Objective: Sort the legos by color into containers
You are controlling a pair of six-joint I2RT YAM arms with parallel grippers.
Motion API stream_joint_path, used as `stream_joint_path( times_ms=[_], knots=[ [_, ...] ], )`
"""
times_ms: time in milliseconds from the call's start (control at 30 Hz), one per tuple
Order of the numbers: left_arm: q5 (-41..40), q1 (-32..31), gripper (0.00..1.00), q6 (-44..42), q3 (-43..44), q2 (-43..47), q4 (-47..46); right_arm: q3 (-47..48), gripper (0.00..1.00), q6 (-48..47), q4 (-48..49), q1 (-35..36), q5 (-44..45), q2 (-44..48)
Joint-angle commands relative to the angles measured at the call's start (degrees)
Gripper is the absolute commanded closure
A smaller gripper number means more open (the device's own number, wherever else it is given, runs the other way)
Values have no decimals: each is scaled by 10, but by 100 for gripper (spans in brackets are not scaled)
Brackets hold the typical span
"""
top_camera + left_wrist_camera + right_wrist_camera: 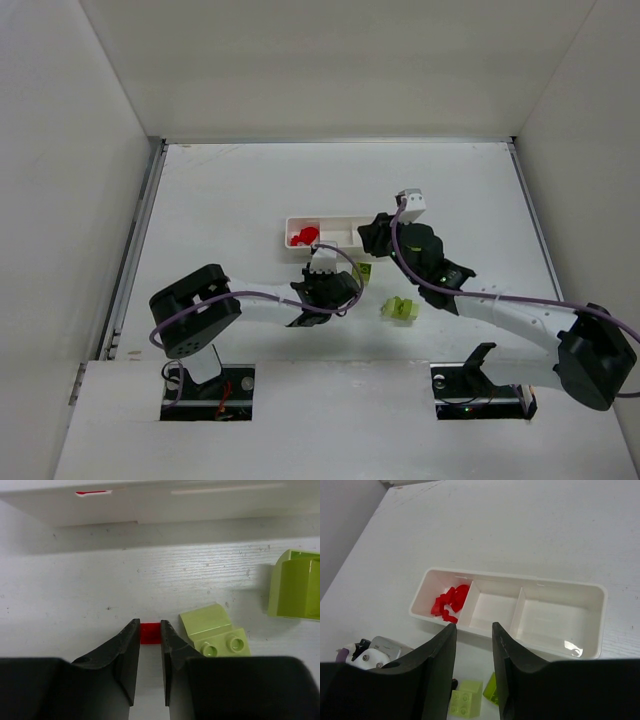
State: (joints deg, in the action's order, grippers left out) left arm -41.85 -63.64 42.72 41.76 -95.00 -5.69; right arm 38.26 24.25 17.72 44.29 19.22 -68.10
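Some other red legos lie in the tray's end section, so next my left gripper will carry the small red brick [150,632] up and outward over the tray's near side to that section, then release it.
The white tray [330,220] lies mid-table; its left compartment holds several red legos [302,237], also seen in the right wrist view [450,602]. The middle and right compartments [555,622] look empty. My left gripper [325,272] is low on the table in front of the tray, its fingertips closed on a small red brick [150,632]. A yellow-green brick [215,630] lies just right of it, and another [295,585] farther right. My right gripper [474,630] is open and empty, above the table just in front of the tray.
Another yellow-green brick [400,309] lies alone nearer the arm bases. White walls enclose the table on three sides. The tray's near wall [150,510] stands just ahead of the left gripper. The left wrist's body [370,652] shows under the right gripper.
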Motion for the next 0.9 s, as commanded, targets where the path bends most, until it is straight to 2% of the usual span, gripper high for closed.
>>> stream_joint_path(
  times_ms=[0, 167, 300, 400, 567, 867],
  knots=[
    [21, 1, 86, -5, -9, 12, 25, -11, 60, 7, 39, -5, 1, 11],
    [19, 8, 88, -9, -29, 115, 26, -20, 58, 11, 44, -17, 6, 19],
    [33, 49, 88, -39, -27, 207, 21, -28, 57, 28, 52, -34, 7, 19],
    [57, 103, 88, -52, -19, 235, 2, -32, 57, 32, 55, -39, 9, 19],
    [108, 178, 87, -88, 18, 192, -44, -28, 57, 34, 51, -41, 10, 9],
    [127, 244, 81, -118, 76, 91, -78, -23, 56, 22, 48, -41, 17, -2]
  ],
)
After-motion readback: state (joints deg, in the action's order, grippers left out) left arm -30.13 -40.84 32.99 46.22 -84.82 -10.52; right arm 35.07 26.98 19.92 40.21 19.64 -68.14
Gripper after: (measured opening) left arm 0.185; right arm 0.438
